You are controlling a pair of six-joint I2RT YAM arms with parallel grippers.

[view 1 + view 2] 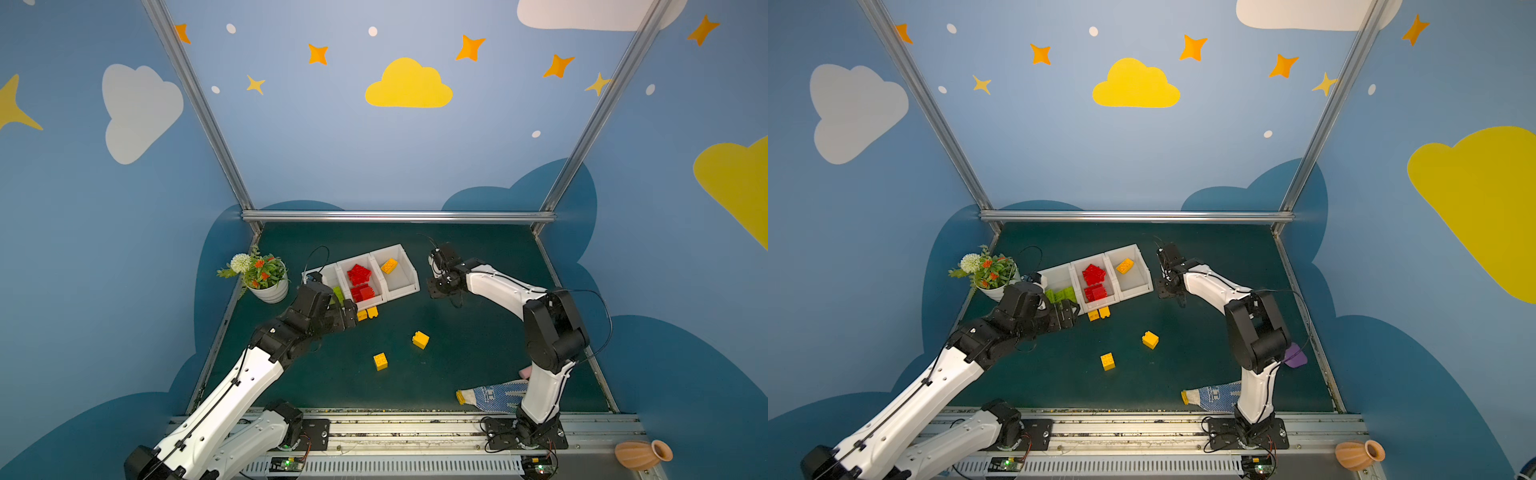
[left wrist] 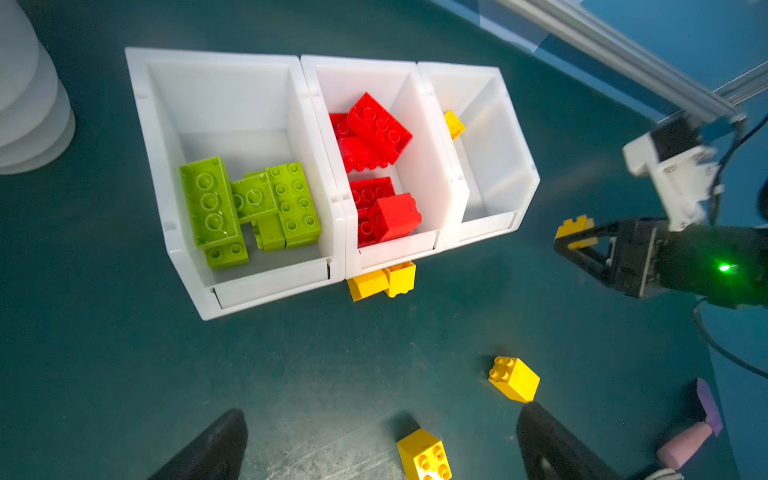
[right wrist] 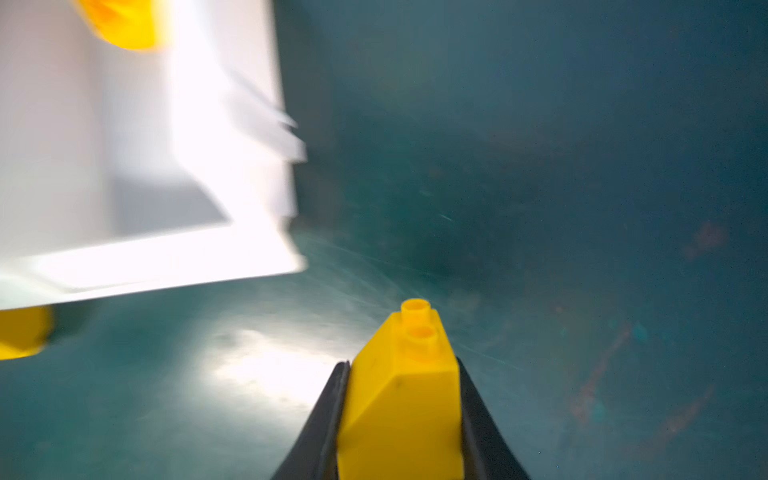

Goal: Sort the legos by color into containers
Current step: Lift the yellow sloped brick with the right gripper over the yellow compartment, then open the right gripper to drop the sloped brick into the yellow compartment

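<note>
My right gripper rises over the last container point(image 1: 400, 276) point(image 3: 152, 176), beside it toward the red legos, next and releases the yellow lego there, since yellow already sits inside.
The three white containers point(image 2: 232, 58) stand in a row at the back of the mat. One holds lime green legos point(image 2: 249, 208), the middle one red legos point(image 1: 359, 280), and the last a single yellow lego point(image 1: 389, 265). My right gripper point(image 3: 401, 368) is shut on a yellow lego point(image 3: 405, 395) just above the mat, beside that last container's front corner point(image 2: 515, 220). My left gripper point(image 2: 381, 411) hangs open and empty in front of the containers. Two yellow legos point(image 2: 382, 280) lie against the middle container's front. Two more yellow legos point(image 1: 420, 339) point(image 1: 380, 361) lie loose mid-mat.
A white flower pot point(image 1: 268, 289) stands left of the containers. A blue-dotted glove point(image 1: 494, 395) and a purple toy shovel with a pink handle point(image 2: 683, 444) lie near the right arm's base. A terracotta vase point(image 1: 642, 454) lies beyond the front rail.
</note>
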